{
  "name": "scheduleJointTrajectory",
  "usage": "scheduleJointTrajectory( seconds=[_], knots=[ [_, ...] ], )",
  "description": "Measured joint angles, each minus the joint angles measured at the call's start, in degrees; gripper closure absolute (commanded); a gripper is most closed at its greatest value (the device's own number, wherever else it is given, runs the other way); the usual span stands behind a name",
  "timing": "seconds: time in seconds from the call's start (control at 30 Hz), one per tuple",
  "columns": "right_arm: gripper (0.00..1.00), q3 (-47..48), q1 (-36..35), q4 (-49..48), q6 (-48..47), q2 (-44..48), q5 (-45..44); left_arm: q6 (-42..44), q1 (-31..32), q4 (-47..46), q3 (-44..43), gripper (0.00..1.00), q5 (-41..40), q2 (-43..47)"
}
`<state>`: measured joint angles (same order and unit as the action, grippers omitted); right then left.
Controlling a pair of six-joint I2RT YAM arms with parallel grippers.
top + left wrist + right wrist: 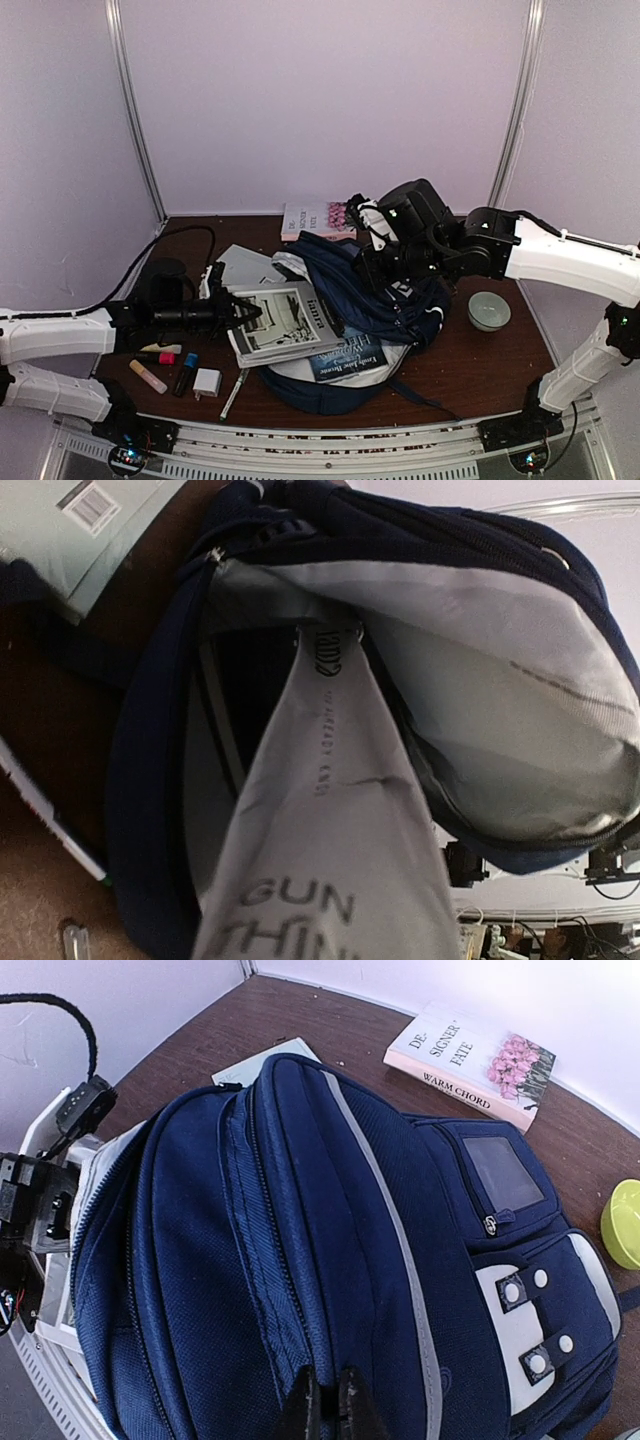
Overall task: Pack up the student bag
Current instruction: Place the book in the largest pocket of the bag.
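I should next lower the fold of the bag to the left in the top view with my right gripper and release it over the bag's opening [343, 352], because the books there are uncovered.
The student bag [400, 300], navy blue with white trim, lies in the middle of the table with its mouth facing left. My right gripper [326, 1405] is shut on a fold of the bag's top fabric [300, 1210] and holds the mouth up. My left gripper [240, 314] is shut on a grey printed book [285, 322]. The book's far end [340, 860] reaches into the bag's grey-lined opening [480, 680]. The book hides the left fingers in the left wrist view.
A book with pink flowers on its cover [315, 218] lies at the back. A pale bowl [489, 310] sits right of the bag. Markers, a white charger [207, 381] and a pen [234, 393] lie front left. A blue-covered book [345, 355] lies under the grey one.
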<state>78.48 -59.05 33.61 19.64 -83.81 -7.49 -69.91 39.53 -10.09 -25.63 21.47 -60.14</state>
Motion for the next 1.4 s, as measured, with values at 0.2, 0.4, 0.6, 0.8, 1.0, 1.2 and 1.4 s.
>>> scheduleJointTrajectory(
  seconds=[0.2, 0.4, 0.6, 0.8, 1.0, 1.2, 1.4],
  knots=[
    [1.0, -0.2, 0.0, -0.5, 0.2, 0.0, 0.1, -3.6, 2.7, -8.2, -7.3, 0.88, -5.5, -14.6],
    [1.0, -1.0, -0.2, -1.5, 0.3, 0.0, 0.1, -2.6, 4.5, -8.0, -17.3, 0.26, -7.1, -25.4],
    [1.0, -1.7, -0.2, -2.2, 0.3, 0.3, 0.1, 3.0, 6.8, 2.6, -22.5, 0.13, -10.3, -25.2],
    [1.0, -2.0, -0.3, -2.3, 0.3, 0.3, 0.1, 9.9, 11.8, 21.7, -25.6, 0.13, -21.4, -17.8],
    [1.0, -2.1, -0.3, -2.4, 0.3, 0.3, 0.3, 13.7, 14.6, 38.1, -26.6, 0.09, -34.6, -4.4],
    [1.0, -2.8, -0.3, -2.9, 0.4, 0.3, 1.2, 14.9, 14.6, 48.4, -25.2, 0.02, -44.4, 3.9],
    [1.0, -2.6, -1.2, -2.4, -0.4, -1.2, 2.5, 16.1, 11.4, 53.3, -23.7, 0.06, -47.9, 5.2]
  ],
)
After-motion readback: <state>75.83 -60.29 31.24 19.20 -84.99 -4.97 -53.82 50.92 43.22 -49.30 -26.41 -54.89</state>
